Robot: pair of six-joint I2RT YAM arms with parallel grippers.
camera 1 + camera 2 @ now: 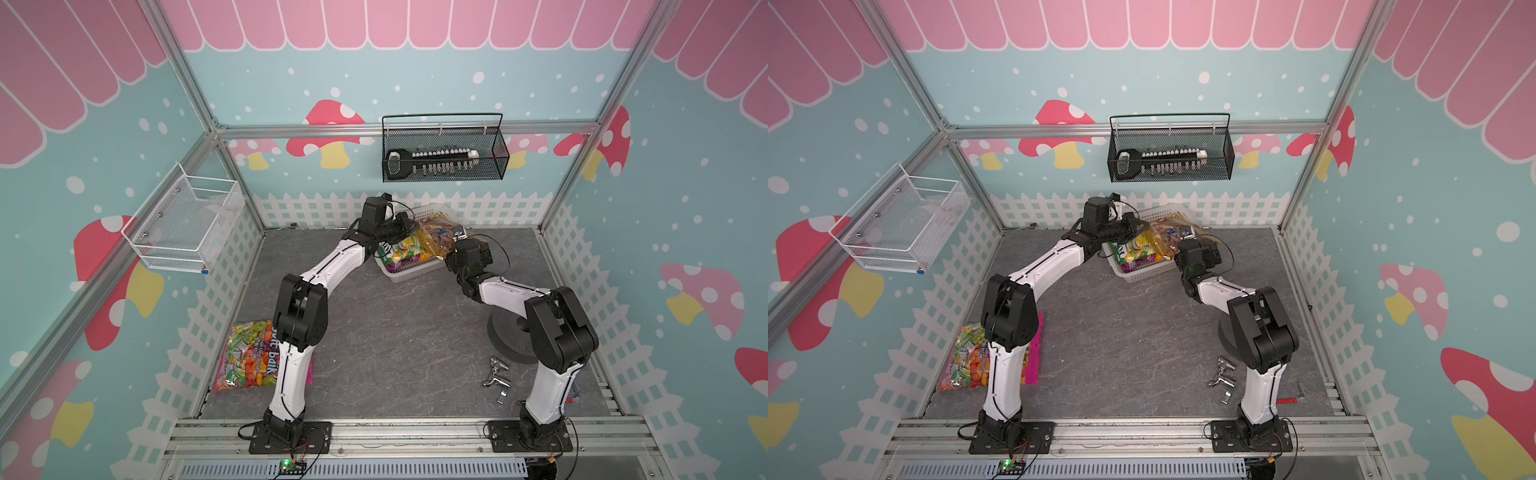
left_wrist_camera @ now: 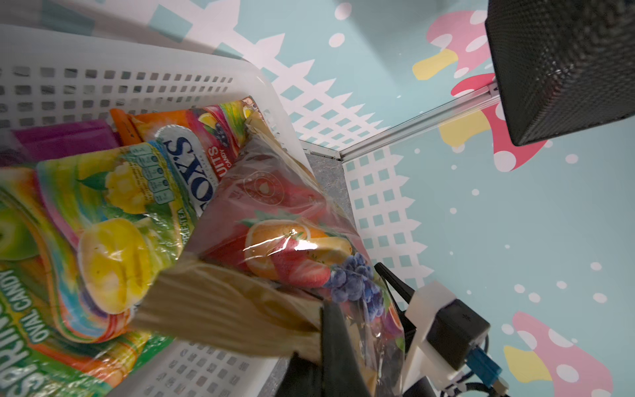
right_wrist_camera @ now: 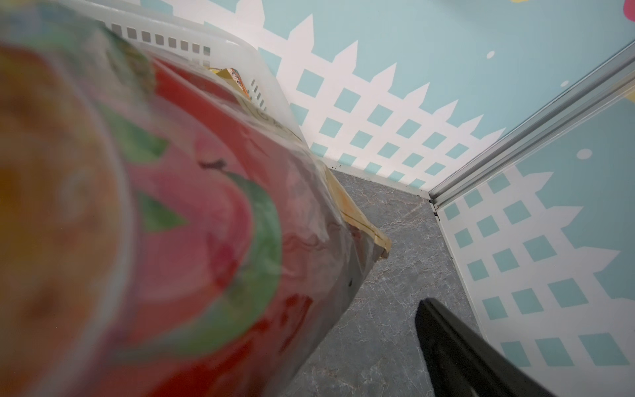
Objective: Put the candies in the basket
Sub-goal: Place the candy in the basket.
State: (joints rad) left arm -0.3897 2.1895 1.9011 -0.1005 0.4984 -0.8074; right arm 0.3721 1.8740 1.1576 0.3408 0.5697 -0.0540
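Observation:
The left gripper moves down toward the green bag below it next and releases the fruit bag's film there, because the red-gold fruit bag [image 1: 436,239] still overhangs the basket's rim.
The white basket [image 1: 409,272] [image 1: 1144,274] [image 2: 120,82] stands at the back of the floor. In it lie a purple bag [image 2: 62,137], the orange FOX'S bag [image 2: 192,137], a yellow-orange bag [image 2: 113,213] and a green bag [image 2: 41,292]. The red-gold fruit bag [image 1: 436,239] [image 1: 1169,239] [image 2: 285,240] [image 3: 206,206] rests tilted on the basket's right rim. My left gripper [image 1: 409,222] [image 2: 326,319] is shut on its gold edge. My right gripper [image 1: 451,253] is open just beside the bag's other end; one finger [image 3: 446,330] shows, the other is hidden. The clear multicoloured bag [image 1: 245,357] [image 1: 965,361] lies front left, partly behind my left arm.
A black wire basket [image 1: 444,153] hangs on the back wall and a white wire basket [image 1: 187,224] on the left wall. Small metal parts [image 1: 498,376] and a dark round disc [image 1: 509,332] lie by the right arm.

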